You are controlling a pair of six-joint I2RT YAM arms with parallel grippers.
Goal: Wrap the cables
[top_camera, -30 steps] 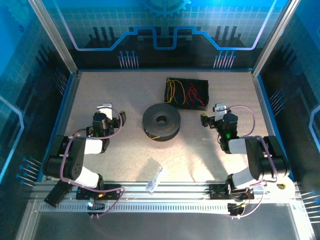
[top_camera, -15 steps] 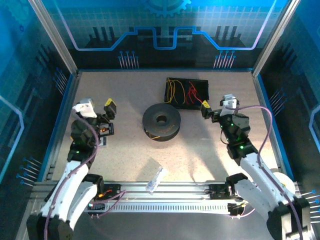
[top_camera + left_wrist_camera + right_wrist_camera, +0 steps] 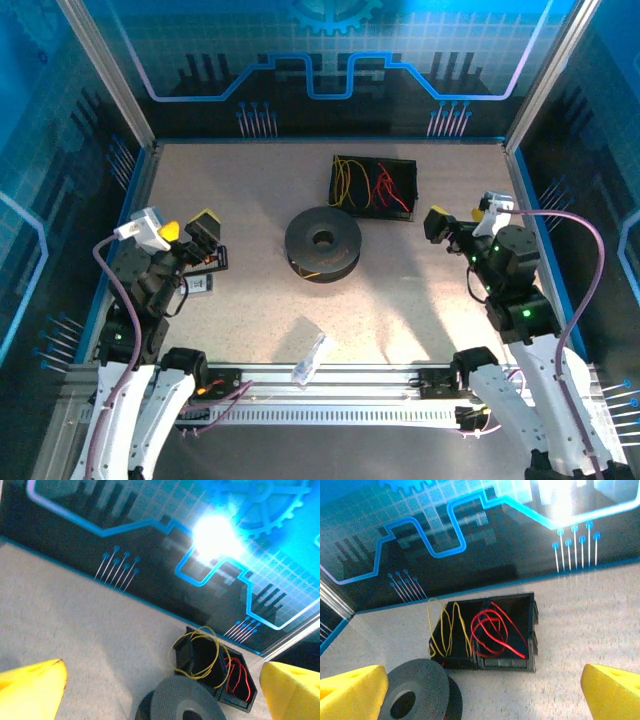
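Observation:
My left gripper should next come down across the table toward the spool (image 3: 322,243), onto the spool's upper rim facing the gripper, as open table leaves that side clear.
Yellow cables (image 3: 347,183) and red cables (image 3: 390,188) lie loosely curled in a black two-compartment tray (image 3: 372,208) at the back of the table. From the right wrist, the yellow cables (image 3: 445,625) fill the left compartment and the red cables (image 3: 495,630) the right. A black round spool (image 3: 322,243) stands in front of the tray. My left gripper (image 3: 190,228) hovers open at the left, far from the spool. My right gripper (image 3: 460,220) hovers open to the right of the tray. Nothing sits between the yellow fingertips (image 3: 30,690) or between the right gripper's fingertips (image 3: 612,692).
A small clear packet (image 3: 310,357) lies near the front rail (image 3: 330,385). A small card (image 3: 200,283) lies under the left arm. Blue-lit walls close in the table on three sides. Open tabletop (image 3: 250,190) lies around the spool.
Both arms have lifted and unfolded, the left gripper drifting outward to the left and the right gripper outward to the right. Spool, tray and cables have not moved.

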